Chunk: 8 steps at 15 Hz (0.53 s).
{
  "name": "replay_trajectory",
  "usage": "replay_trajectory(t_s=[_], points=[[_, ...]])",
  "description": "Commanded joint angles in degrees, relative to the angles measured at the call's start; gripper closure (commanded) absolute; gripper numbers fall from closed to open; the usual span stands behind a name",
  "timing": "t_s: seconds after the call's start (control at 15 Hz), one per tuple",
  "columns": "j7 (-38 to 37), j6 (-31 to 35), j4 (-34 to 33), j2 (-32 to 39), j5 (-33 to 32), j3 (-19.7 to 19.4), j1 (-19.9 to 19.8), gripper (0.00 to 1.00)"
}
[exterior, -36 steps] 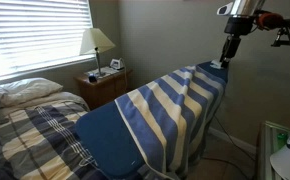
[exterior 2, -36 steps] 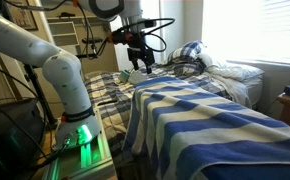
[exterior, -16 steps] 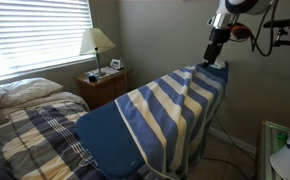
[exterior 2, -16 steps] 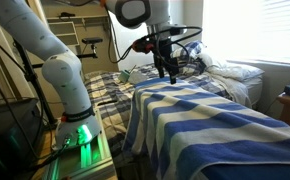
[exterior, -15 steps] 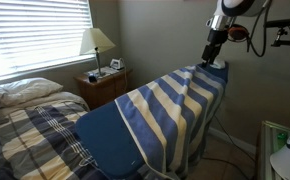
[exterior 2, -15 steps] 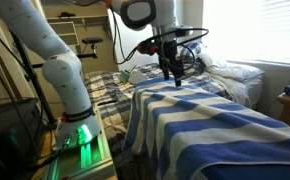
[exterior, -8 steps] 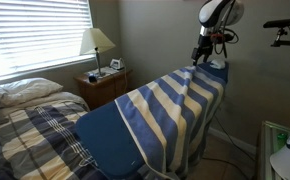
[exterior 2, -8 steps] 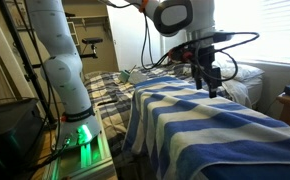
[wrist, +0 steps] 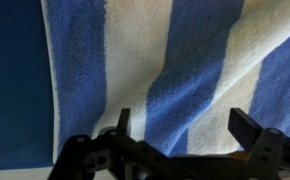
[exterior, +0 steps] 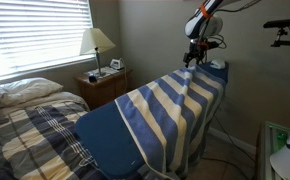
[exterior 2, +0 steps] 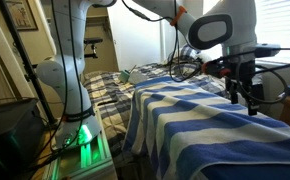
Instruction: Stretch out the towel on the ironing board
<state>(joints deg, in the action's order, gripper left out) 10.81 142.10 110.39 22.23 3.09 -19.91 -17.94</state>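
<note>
The fold along the blue stripe [exterior 2: 259, 117] [wrist: 192, 121], a fold of cloth, runs between my spread fingers, ready to pinch. My open gripper should move down onto it next.
The towel [exterior: 170, 100], with broad blue and cream-white stripes, lies draped over the far part of the ironing board [exterior: 103, 135], whose dark blue cover shows bare at the near rounded end. It fills the foreground in an exterior view [exterior 2: 205, 125] and most of the wrist view [wrist: 165, 60], with a fold running across it and the bare blue board [wrist: 10, 80] at its left. My gripper [exterior: 191, 57] hovers just above the towel's far edge; it also shows above the towel in an exterior view [exterior 2: 243, 97]. In the wrist view the gripper [wrist: 180, 122] is open and empty, its fingers spread wide.
A bed with a plaid bedspread [exterior: 25, 135] lies beside the board. A nightstand with a lamp [exterior: 98, 45] stands by the wall under a blinded window. The robot base with a green light [exterior 2: 80, 135] and a rack of gear stand beside the board.
My gripper has travelled along above the towel's far edge, leftward in one exterior view and rightward in the other, staying open and empty. The towel has not moved.
</note>
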Motion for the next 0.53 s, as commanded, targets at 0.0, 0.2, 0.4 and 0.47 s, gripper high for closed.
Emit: replay_trajectory(t_s=[0.0, 0.2, 0.4, 0.47], points=[[-1.4, 0.0, -2.0, 1.7, -1.1, 2.0, -2.3, 0.0], [-2.6, 0.0, -5.1, 5.1, -1.2, 2.3, -3.1, 0.0], [-2.9, 0.0, -5.8, 5.3, -1.2, 2.3, -3.1, 0.0], [-2.9, 0.0, -5.9, 5.3, -1.2, 2.3, -3.1, 0.0]])
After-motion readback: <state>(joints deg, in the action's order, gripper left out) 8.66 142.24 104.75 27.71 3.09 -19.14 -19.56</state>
